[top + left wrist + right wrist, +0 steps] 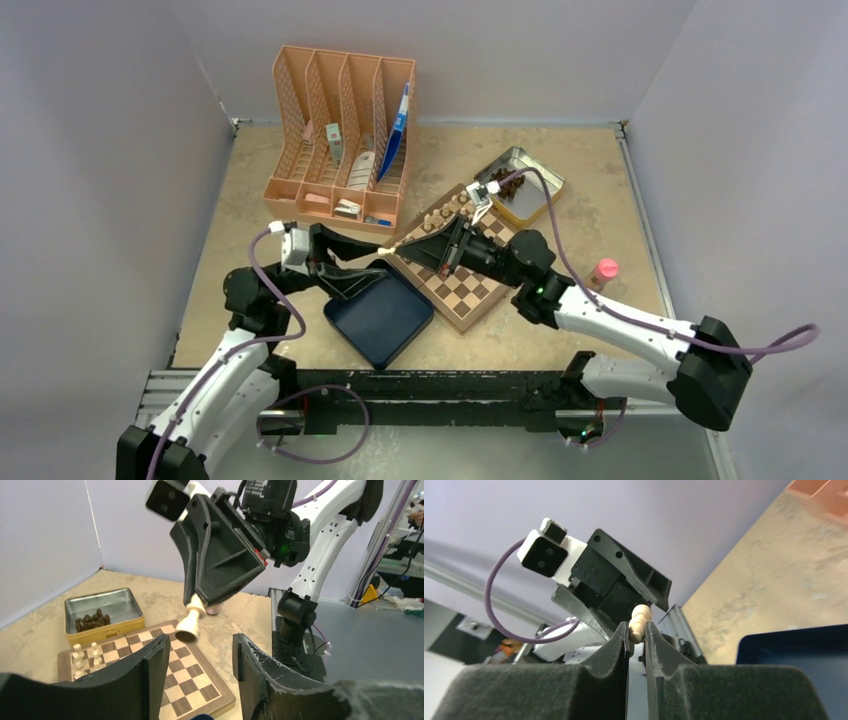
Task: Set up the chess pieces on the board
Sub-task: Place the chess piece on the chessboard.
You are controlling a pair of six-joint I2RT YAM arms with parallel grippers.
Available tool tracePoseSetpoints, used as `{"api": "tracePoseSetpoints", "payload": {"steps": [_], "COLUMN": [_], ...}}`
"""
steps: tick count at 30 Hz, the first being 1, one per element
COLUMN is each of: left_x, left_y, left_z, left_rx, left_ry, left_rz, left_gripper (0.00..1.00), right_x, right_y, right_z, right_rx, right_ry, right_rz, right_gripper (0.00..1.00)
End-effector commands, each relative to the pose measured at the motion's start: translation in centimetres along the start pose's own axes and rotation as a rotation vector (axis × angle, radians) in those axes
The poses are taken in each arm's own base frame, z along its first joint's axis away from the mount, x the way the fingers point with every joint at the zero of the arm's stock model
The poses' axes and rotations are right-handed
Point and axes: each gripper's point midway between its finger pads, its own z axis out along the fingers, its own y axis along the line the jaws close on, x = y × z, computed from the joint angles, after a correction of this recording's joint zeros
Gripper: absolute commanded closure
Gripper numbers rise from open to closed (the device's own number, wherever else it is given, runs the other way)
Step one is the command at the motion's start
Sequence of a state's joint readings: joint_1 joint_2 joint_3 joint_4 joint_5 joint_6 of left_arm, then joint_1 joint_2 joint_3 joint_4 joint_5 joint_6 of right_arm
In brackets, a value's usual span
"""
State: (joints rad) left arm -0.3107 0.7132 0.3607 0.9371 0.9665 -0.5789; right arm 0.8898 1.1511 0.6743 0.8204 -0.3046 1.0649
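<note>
My right gripper will next turn downward and lower outward to the board's far-edge row point(417, 231), which is below and outward of it. It will let go of the piece there among pale ones.
A pale chess piece point(191, 621) hangs tilted in the air, base down, pinched at its top by my right gripper point(637, 631), which is shut on it. The same piece point(391, 250) sits over the left corner of the board point(470, 290). My left gripper point(200, 652) faces it from the side, across from the right gripper, with its fingers spread and nothing between them. Several pale chess pieces point(441, 212) stand in rows at the board's far edge point(64, 656). In the top view my left gripper point(368, 266) is just left of the right gripper point(398, 247).
A dark blue tray point(380, 320) lies at the board's near-left side. A metal tin point(538, 178) with dark pieces point(91, 621) stands behind the board. An orange file organizer point(340, 140) is at the back left, and a small pink item point(604, 270) to the right.
</note>
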Motion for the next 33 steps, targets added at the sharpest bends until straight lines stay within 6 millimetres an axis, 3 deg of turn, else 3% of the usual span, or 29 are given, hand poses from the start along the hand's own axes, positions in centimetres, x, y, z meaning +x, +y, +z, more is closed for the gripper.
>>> {"api": "tracePoseSetpoints", "payload": {"steps": [1,9,16,21,33], "left_x": [0.3,2.0,2.5,3.3,1.8], "left_y": [1.3,1.9,3.7,3.7,3.3], "left_z": [-0.3,-1.5,-3.1,-4.0,-5.5], "left_rx": [-0.103,-0.171,-0.331,-0.358,-0.416], "left_ry": [0.049,0.205,0.282,0.319,0.355], "left_rz": [-0.015,0.011,0.010,0.035,0.145], "left_gripper": [0.50,0.40,0.22,0.22,0.21], "right_x": [-4.5,-8.0,-9.7,-10.7,-8.7], "right_y": [0.9,-3.8,-7.9,-11.6,-18.8], "right_z": [-0.4,-2.2,-3.2,-4.0,-1.7], "right_rx": [0.108,0.479,0.751,0.945,1.089], "right_ry": [-0.129,-0.151,-0.064,-0.011,0.196], "right_rz": [-0.190,-0.386,-0.549,-0.595,-0.596], "right_gripper": [0.91,0.91,0.92,0.92,0.90]}}
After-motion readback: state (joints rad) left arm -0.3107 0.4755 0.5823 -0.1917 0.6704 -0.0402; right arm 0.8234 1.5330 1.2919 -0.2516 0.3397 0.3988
